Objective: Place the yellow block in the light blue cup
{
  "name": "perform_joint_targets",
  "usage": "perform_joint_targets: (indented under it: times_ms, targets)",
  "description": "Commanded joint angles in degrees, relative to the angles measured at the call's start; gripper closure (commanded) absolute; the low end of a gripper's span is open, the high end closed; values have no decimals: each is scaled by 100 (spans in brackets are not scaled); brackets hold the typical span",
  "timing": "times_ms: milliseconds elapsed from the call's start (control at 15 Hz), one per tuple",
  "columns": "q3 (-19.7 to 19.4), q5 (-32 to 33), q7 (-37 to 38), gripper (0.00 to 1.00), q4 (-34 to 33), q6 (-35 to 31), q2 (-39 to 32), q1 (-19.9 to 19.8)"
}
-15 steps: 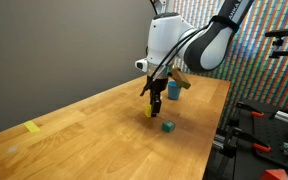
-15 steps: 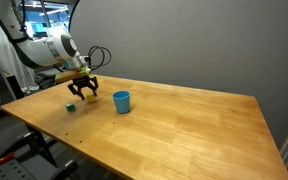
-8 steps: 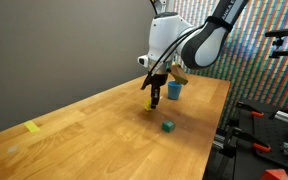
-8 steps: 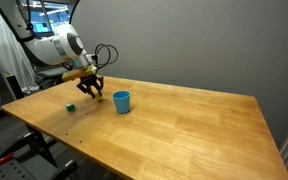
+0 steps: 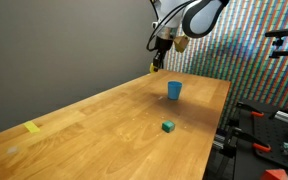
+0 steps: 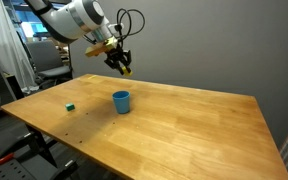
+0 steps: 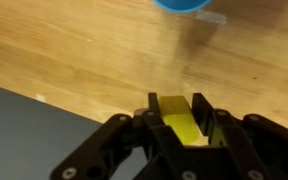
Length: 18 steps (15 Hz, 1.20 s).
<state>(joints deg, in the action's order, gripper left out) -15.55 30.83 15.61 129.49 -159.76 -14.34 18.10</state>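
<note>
The light blue cup is lower and off to one side, so my gripper should move across over the cup's opening (image 6: 121,94) (image 7: 183,3), go down and release the block.
My gripper (image 7: 177,104) is shut on the yellow block (image 7: 180,124), which sits squeezed between the two dark fingers in the wrist view. In both exterior views the gripper (image 5: 156,64) (image 6: 124,68) hangs high above the wooden table (image 6: 184,120), with a speck of the yellow block (image 6: 127,71) at its tips. The light blue cup (image 5: 174,90) (image 6: 121,101) stands upright on the table, below and a little to the side of the gripper. Only the cup's rim (image 7: 182,4) shows at the top edge of the wrist view.
A small green cube (image 5: 168,127) (image 6: 71,105) lies on the table apart from the cup. A flat yellow patch (image 5: 32,127) sticks to the table near its far corner. Stands and equipment (image 5: 274,120) crowd the space beyond one table edge.
The gripper closed on the yellow block at the table and has risen with it, moving high above the table toward the cup.
</note>
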Motion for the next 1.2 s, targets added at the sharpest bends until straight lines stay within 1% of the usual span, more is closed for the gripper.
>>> perform_joint_targets:
  times_ms: [0,133,267,533,733,1000,1067,1133]
  targets:
    - [-174,596,890,84,123,732,522,-268]
    - [124,262,824,84,245,1279,603,-595]
    - [444,-148,591,84,346,1629,603,-852]
    - [916,-800,455,84,412,1783,506,-1068]
    - [1064,-969,525,84,420,1671,413,-1116]
    - [1059,-1022,511,84,424,1718,321,-1205]
    - [1047,-1061,514,75,429,1717,305,-1241]
    - [1034,-1076,521,36,437,1730,296,-1274]
